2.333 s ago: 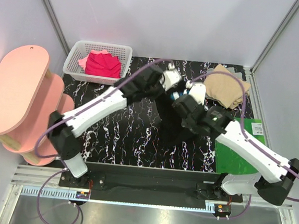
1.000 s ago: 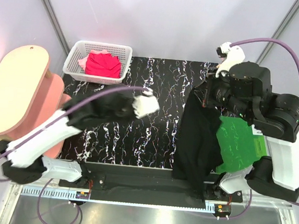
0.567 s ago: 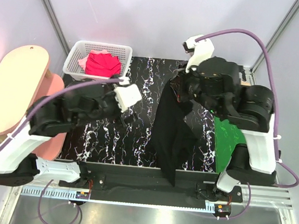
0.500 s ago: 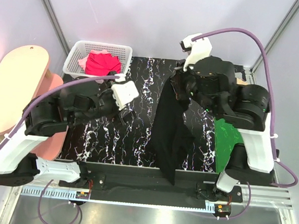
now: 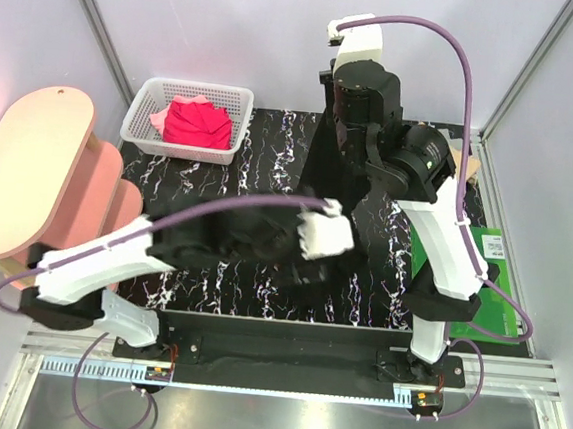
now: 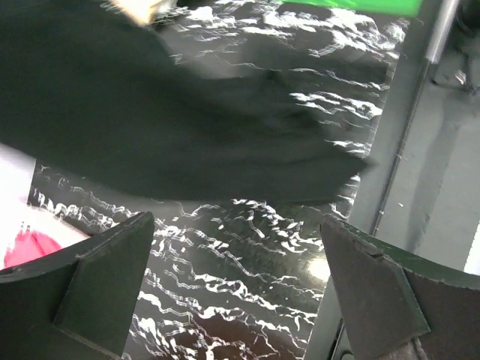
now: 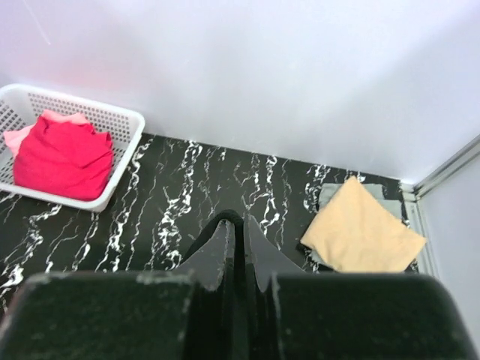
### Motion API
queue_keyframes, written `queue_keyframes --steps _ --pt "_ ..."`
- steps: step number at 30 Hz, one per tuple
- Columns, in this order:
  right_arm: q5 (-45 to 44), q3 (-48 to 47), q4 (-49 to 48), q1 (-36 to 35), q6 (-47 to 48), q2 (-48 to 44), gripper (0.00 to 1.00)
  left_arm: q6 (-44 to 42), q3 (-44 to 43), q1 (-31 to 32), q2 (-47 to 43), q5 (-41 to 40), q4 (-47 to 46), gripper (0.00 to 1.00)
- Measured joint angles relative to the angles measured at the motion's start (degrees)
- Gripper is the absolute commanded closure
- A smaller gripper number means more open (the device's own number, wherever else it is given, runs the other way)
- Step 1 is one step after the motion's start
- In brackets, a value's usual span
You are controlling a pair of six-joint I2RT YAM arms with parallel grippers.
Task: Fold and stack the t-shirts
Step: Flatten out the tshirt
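My left gripper needs to turn outward and go down onto the basket-side edge of the black t-shirt next, since that edge hangs below and outward of its open fingers.
A large black t-shirt (image 5: 316, 182) hangs from my raised right gripper (image 5: 327, 113) down to the table. In the right wrist view the right gripper (image 7: 241, 229) is shut on a fold of that black t-shirt (image 7: 241, 219). My left gripper (image 5: 334, 269) reaches across to the shirt's lower part. In the left wrist view the left gripper (image 6: 236, 289) is open, with only table between its fingers (image 6: 82, 292), just short of the black t-shirt (image 6: 187, 135). A folded tan t-shirt (image 7: 364, 232) lies at the back right. Red (image 5: 196, 123) and pink (image 5: 159, 118) t-shirts sit in the basket.
The white mesh basket (image 5: 143, 132) stands at the back left. A pink three-tier shelf (image 5: 29, 172) is beside the table's left edge. A green board (image 5: 489, 308) lies at the near right, partly behind the right arm. A grey cloth (image 7: 324, 196) lies under the tan shirt.
The right arm has carried the hanging black shirt left and higher, toward the back middle. The left arm has swung right to the shirt's lower end.
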State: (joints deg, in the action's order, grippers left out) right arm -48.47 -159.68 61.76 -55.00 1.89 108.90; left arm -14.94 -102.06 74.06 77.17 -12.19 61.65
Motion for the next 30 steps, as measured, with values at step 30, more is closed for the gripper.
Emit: queue_keyframes --steps 30 --pt "5.03 5.25 4.35 -0.17 -5.4 -9.97 1.0 -15.41 26.75 2.14 15.43 -48.94 -35.91 0.17"
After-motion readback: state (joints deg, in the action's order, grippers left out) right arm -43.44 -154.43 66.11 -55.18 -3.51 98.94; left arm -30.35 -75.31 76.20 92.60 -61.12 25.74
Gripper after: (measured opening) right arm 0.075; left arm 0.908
